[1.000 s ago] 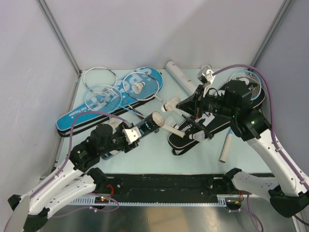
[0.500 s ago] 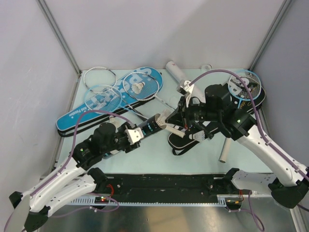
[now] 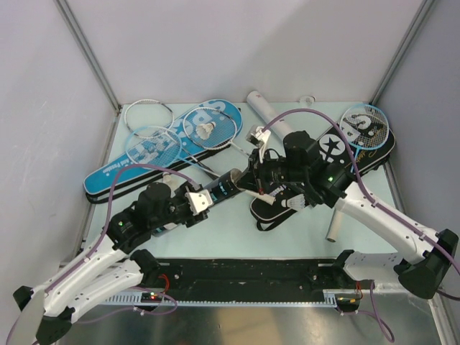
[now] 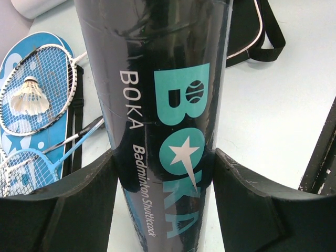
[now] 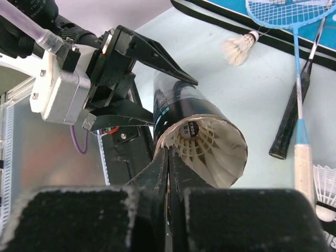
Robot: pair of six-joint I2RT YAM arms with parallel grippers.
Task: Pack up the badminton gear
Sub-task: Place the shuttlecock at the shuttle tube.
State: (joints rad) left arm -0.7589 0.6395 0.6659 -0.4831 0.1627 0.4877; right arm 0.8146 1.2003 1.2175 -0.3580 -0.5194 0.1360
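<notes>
I should lift my left gripper toward my right gripper, tilt the tube's opening up and then let go of it, as the right gripper is to its right in the top view.
My left gripper (image 3: 203, 196) is shut on a black BOKA shuttle tube (image 3: 228, 184), which is lifted off the table with its mouth pointing right. In the left wrist view the tube (image 4: 163, 100) fills the gap between the left gripper's (image 4: 163, 210) pads. My right gripper (image 3: 249, 175) is shut on the feather rim of a white shuttlecock (image 5: 210, 144). The shuttlecock sits inside the tube's (image 5: 173, 100) open mouth, cork inward, with the right gripper's (image 5: 168, 160) tips at the rim.
A blue SPORT cover (image 3: 162, 147) at the back left carries white-headed rackets and a shuttlecock (image 3: 208, 129). A white tube (image 3: 267, 111) lies behind. A black cover (image 3: 338, 162) holds a light-blue racket (image 3: 364, 127) and another shuttlecock (image 3: 295, 204). A white grip (image 3: 336, 219) lies near the front.
My right arm has swung left and carried the shuttlecock into the mouth of the black tube. The left arm and tube have hardly moved.
</notes>
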